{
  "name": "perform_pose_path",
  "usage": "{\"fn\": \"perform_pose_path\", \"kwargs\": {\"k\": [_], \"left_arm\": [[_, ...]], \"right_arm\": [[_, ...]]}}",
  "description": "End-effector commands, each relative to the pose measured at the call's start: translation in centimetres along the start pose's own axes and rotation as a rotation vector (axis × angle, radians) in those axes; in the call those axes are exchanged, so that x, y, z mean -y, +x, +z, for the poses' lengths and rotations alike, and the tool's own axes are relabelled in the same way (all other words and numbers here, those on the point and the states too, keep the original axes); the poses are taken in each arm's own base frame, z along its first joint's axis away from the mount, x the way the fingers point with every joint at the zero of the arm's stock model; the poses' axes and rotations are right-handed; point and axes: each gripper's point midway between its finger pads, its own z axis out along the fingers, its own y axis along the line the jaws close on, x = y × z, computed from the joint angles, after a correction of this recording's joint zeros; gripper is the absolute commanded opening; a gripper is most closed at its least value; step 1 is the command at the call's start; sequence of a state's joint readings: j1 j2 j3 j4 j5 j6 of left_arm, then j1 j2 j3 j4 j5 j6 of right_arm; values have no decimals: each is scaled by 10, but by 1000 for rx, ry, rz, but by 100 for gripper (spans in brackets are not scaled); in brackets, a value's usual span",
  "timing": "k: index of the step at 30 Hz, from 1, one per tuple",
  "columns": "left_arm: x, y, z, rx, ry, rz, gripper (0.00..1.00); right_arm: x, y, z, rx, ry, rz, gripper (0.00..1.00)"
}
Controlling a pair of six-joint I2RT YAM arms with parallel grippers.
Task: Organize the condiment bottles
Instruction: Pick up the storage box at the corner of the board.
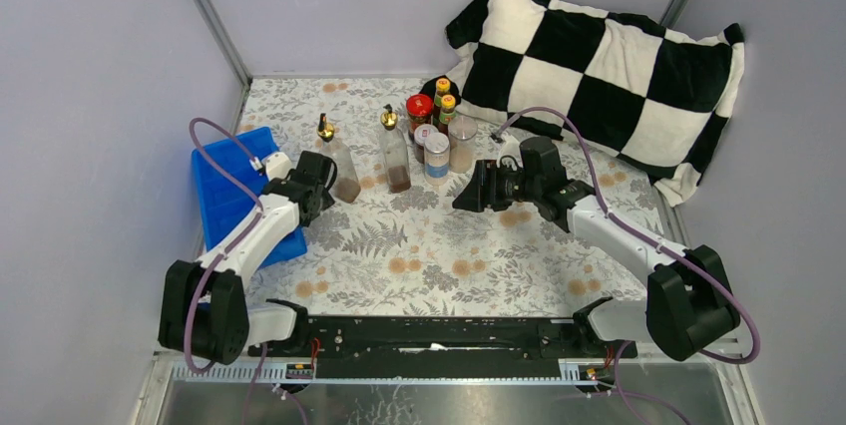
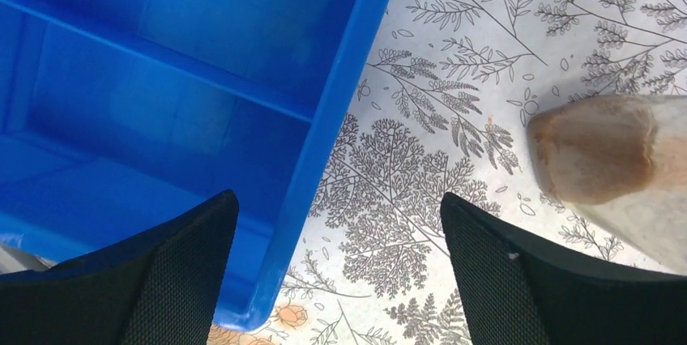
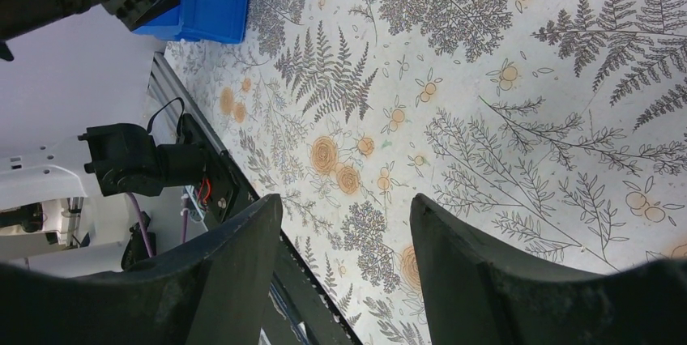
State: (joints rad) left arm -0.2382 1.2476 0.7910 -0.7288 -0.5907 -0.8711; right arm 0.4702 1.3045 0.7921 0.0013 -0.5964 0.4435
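Note:
The blue tray's side facing the bottles runs off-center between my open fingers, so I will move my left gripper outward onto that side next.
The condiment bottles stand in a group at the back middle. Two tall clear gold-spouted bottles (image 1: pixel 341 168) (image 1: pixel 396 154) are at its left. A red-lidded jar (image 1: pixel 420 109), two yellow-capped sauce bottles (image 1: pixel 442 87) (image 1: pixel 449 106) and silver-lidded shakers (image 1: pixel 436 155) (image 1: pixel 461 142) are at its right. My left gripper (image 1: pixel 321 174) is open and empty, between the blue tray (image 1: pixel 221 196) and the leftmost bottle. That bottle's base shows in the left wrist view (image 2: pixel 603 159), to the right of the open gripper (image 2: pixel 340 272). My right gripper (image 1: pixel 469 192) is open and empty, just in front of the shakers; it also shows in the right wrist view (image 3: pixel 344 264).
The blue divided tray (image 2: pixel 162 86) lies at the left edge with its compartments empty; its corner shows in the right wrist view (image 3: pixel 212 6). A black-and-white checkered pillow (image 1: pixel 609 66) fills the back right corner. The floral tablecloth (image 1: pixel 439 255) covers the table.

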Motion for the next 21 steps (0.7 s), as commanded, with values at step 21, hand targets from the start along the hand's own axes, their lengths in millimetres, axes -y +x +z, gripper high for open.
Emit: {"fn": "perform_pose_path", "kwargs": {"k": [21], "left_arm": [[9,-49,49,10,-59,-48,84]], "right_arm": [[-8,4,2,4,-66,-39,66]]}}
